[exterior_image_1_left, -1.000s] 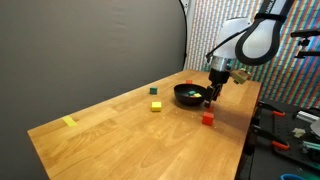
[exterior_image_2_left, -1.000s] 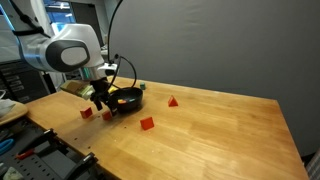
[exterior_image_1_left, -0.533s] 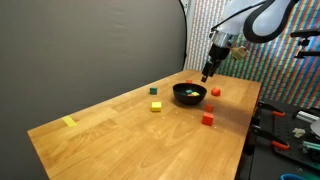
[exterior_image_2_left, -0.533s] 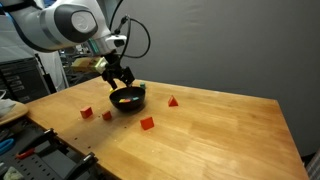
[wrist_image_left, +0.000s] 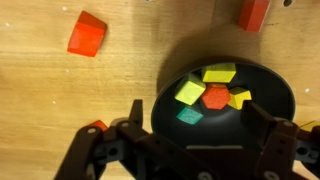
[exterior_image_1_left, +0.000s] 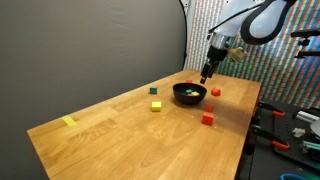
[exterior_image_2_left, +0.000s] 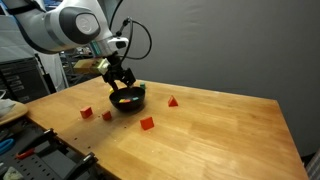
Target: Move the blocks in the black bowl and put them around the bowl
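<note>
I should lower the open fingers of my gripper around the green block [wrist_image_left: 190,115], which is below it inside the black bowl. The bare bottom of the bowl leaves room for the fingers.
The black bowl [exterior_image_1_left: 190,94] [exterior_image_2_left: 127,99] [wrist_image_left: 262,80] stands on the wooden table and holds several small blocks: yellow ones [wrist_image_left: 189,92] [wrist_image_left: 220,72], a red one [wrist_image_left: 216,97] and a green one [wrist_image_left: 189,115]. Around it on the table lie red blocks [exterior_image_1_left: 214,91] [exterior_image_1_left: 207,118] [exterior_image_2_left: 147,123] [exterior_image_2_left: 172,101] [wrist_image_left: 87,34], a green block [exterior_image_1_left: 153,91] and a yellow block [exterior_image_1_left: 156,106]. My gripper [exterior_image_1_left: 207,72] [exterior_image_2_left: 118,82] [wrist_image_left: 197,112] hangs open above the bowl, a little way up, with nothing between its fingers [wrist_image_left: 135,112].
A flat yellow strip [exterior_image_1_left: 68,122] lies near the table's far corner. Two more red blocks [exterior_image_2_left: 86,112] [exterior_image_2_left: 107,116] sit close to the table edge. Beyond that edge stand a bench with tools [exterior_image_1_left: 290,125] and a patterned screen.
My gripper has risen from table height beside the bowl to a spot above it, and a red block now shows where it was. It has hardly moved in the last half second.
</note>
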{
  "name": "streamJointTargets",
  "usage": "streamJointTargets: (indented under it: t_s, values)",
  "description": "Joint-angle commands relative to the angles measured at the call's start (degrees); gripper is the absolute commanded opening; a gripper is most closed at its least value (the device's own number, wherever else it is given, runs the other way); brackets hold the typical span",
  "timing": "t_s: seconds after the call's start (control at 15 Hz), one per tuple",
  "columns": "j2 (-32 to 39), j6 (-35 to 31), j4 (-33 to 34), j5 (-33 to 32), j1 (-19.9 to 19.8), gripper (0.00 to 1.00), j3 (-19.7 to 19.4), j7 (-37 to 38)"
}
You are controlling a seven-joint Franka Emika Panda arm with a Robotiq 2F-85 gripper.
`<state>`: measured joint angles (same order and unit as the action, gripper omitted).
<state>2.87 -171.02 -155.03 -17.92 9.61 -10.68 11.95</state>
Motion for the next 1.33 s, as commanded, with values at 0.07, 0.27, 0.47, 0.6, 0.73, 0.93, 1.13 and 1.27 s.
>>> streamJointTargets:
  t_s: [0.07,0.27,0.47,0.6,0.73,0.93,1.13,1.27]
  values:
    - [9.47,0.22,10.11,5.95,0.36,1.00,3.47,-1.69]
    - [14.82,3.81,16.54,12.01,-2.87,1.00,9.16,-3.98]
    - [19.86,8.49,22.44,12.27,-2.11,1.00,8.53,-2.74]
    - [22.78,10.57,25.60,10.31,-0.47,1.00,5.93,-0.41]
    - [24.71,12.38,28.04,8.41,1.37,1.00,3.15,1.76]
    - [26.33,14.51,29.92,8.52,1.59,1.00,2.70,2.35]
    - [25.93,15.76,29.43,8.77,1.95,1.00,3.27,2.94]
    - [25.02,15.93,28.37,8.63,2.59,1.00,3.45,3.51]
